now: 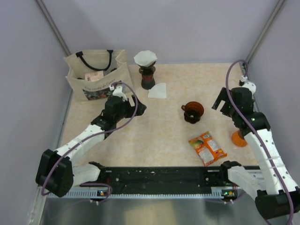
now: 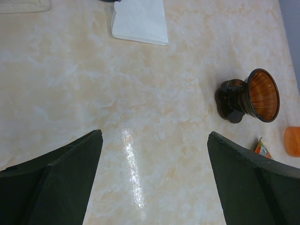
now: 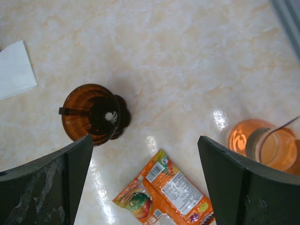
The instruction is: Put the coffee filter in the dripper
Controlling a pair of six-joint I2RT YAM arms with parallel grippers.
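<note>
With the dripper's handle (image 1: 183, 108) (image 3: 67, 111) jutting away from my right gripper, I will swing that gripper past the cone, turn it, and lower it around the handle to close.
The dripper (image 1: 192, 111), a dark amber-brown translucent cone on a round base, stands empty mid-table; it also shows in the left wrist view (image 2: 248, 96) and the right wrist view (image 3: 93, 112). A folded white coffee filter (image 1: 158, 90) lies flat on the table behind it, also seen in the left wrist view (image 2: 140, 21) and the right wrist view (image 3: 14, 70). My left gripper (image 1: 136, 107) (image 2: 154, 136) is open and empty above bare table, left of the dripper. My right gripper (image 1: 219, 104) (image 3: 144, 138) is open and empty, right of the dripper.
A second dark dripper (image 1: 147, 75) at the back holds an opened white filter (image 1: 145, 57). A tote bag (image 1: 96, 75) stands back left. An orange snack packet (image 1: 206, 147) (image 3: 173, 192) and an orange cup (image 1: 239, 138) (image 3: 262, 145) sit front right.
</note>
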